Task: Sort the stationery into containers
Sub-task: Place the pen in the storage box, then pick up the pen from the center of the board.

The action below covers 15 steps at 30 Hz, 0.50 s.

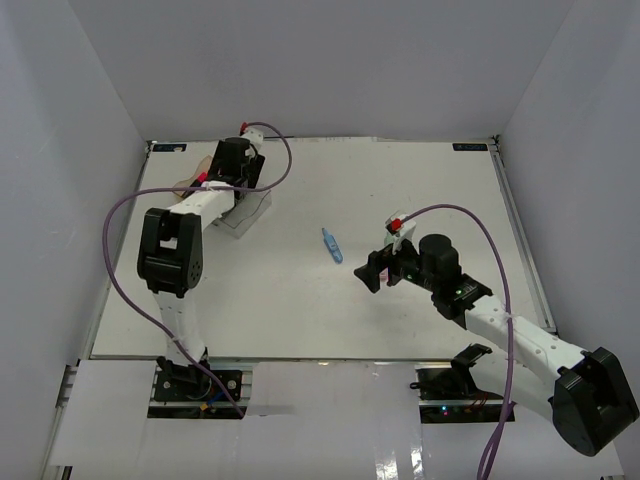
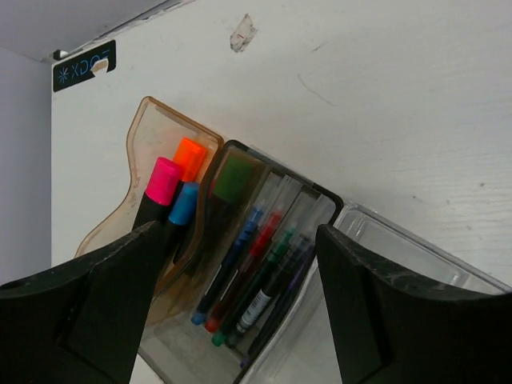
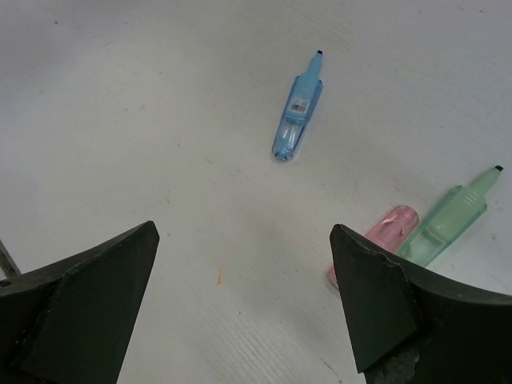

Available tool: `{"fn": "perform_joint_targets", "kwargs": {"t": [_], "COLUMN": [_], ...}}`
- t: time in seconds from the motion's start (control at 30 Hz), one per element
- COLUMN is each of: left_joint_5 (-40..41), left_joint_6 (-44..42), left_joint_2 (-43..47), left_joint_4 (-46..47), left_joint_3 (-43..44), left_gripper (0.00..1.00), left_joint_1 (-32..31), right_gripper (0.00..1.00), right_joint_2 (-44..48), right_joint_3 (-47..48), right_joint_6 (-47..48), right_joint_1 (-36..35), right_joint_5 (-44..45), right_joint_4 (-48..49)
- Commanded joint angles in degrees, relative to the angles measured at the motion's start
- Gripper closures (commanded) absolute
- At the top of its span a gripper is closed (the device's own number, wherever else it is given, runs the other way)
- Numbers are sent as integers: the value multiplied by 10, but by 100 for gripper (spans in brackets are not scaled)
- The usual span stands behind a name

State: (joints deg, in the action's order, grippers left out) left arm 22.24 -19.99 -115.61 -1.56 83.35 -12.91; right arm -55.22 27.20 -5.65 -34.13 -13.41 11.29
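Note:
My right gripper is above the pink marker, which lies at an angle, to the right in the wrist view, so next my right gripper needs to turn and go down onto the pink marker's near end (image 1: 384, 277) (image 3: 334, 276).
The organiser tray (image 2: 141, 136) lies at the far left of the table (image 1: 255, 212). Its amber compartment holds black highlighters with pink (image 2: 164, 181), orange (image 2: 190, 152) and blue (image 2: 184, 203) caps. The smoky grey compartment holds a green-capped highlighter (image 2: 234, 178) and several thin pens (image 2: 258, 264). The clear compartment (image 2: 416, 254) looks empty. My left gripper (image 2: 238, 228) hovers open over the tray (image 1: 236, 168). My right gripper (image 3: 243, 226) is open and empty above the table (image 1: 376, 268). A pastel blue marker (image 3: 297, 108) lies ahead of it (image 1: 331, 245). Pastel pink (image 3: 387, 230) and mint (image 3: 448, 216) markers lie side by side by its right finger.
White walls stand round the table on the left, back and right. A black label (image 2: 84, 66) sits at the far left corner. A purple cable (image 1: 470, 215) loops over the right arm. The pink and mint markers are hidden under the right gripper in the top view.

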Motion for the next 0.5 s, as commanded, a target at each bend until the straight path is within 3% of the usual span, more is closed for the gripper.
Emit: {"fn": "perform_joint_targets", "kwargs": {"t": [0.0, 0.07, 0.3, 0.47], "left_joint_5": [-11, -31, -132, -221], "left_joint_6": [65, 96, 261, 325], "left_joint_2": [96, 128, 292, 419], "left_joint_4": [-36, -55, -145, -143], "left_joint_3": [17, 11, -76, -181], "left_gripper": [11, 2, 2, 2], "left_joint_1": [3, 3, 3, 3], "right_gripper": [5, 4, 0, 9], "right_joint_2": [-4, -16, -64, -114], "right_joint_3": [11, 22, 43, 72], "right_joint_6": [-8, -25, -110, -142], "right_joint_1": [2, 2, 1, 2], "right_joint_5": [69, 121, 254, 291], "right_joint_4": [-24, -56, -108, -137]}}
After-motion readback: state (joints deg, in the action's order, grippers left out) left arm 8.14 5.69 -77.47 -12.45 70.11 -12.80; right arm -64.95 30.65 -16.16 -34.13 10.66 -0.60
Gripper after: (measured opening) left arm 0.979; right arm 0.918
